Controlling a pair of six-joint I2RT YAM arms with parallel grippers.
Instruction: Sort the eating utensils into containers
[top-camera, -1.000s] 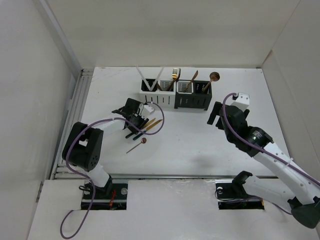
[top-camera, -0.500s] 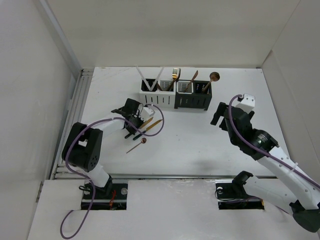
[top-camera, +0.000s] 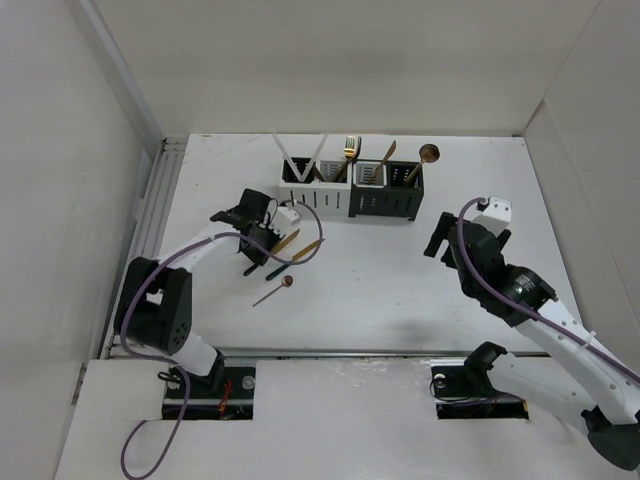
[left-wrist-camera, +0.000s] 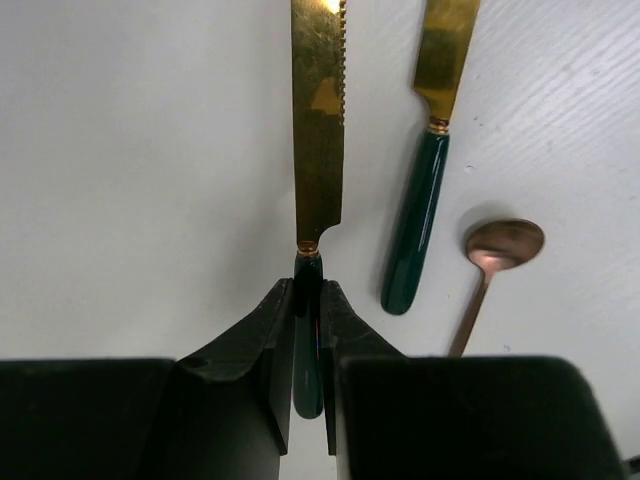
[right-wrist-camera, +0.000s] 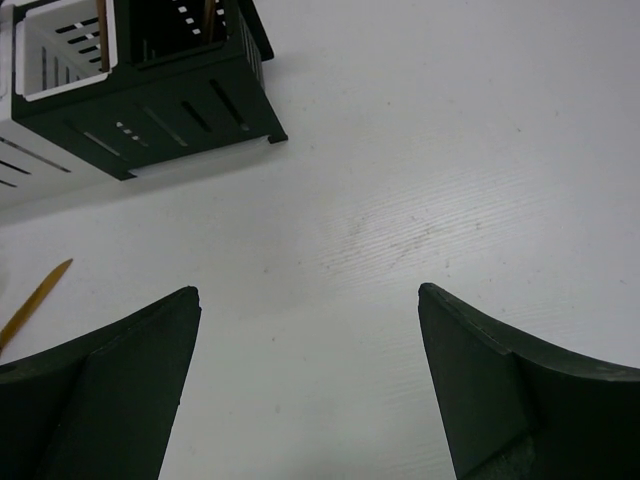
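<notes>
I need to lift my left gripper outward over the white compartment next, to its right in the top view. Then I need to lower it to release where a copper knife stands.
My left gripper (left-wrist-camera: 308, 285) is shut on the dark green handle of a gold serrated knife (left-wrist-camera: 318, 130), whose blade points away from it, low over the table. Beside it lie a second gold utensil with a green handle (left-wrist-camera: 415, 230) and a small copper spoon (left-wrist-camera: 503, 243). From above, the left gripper (top-camera: 258, 258) and held knife (top-camera: 288, 241) sit left of centre, in front of the containers (top-camera: 350, 190). Those hold several upright utensils. My right gripper (top-camera: 437, 232) hovers open to their right, with nothing between its fingers (right-wrist-camera: 120, 370).
The black end caddy (right-wrist-camera: 190, 100) and a white one (right-wrist-camera: 60, 50) show at the upper left of the right wrist view. A gold tip (right-wrist-camera: 35, 300) lies at its left edge. A purple cable (top-camera: 320, 235) loops over the loose utensils.
The left jaws have closed on the knife's green handle and the left arm has lifted slightly. The right arm has drifted slightly toward the near edge, still open.
</notes>
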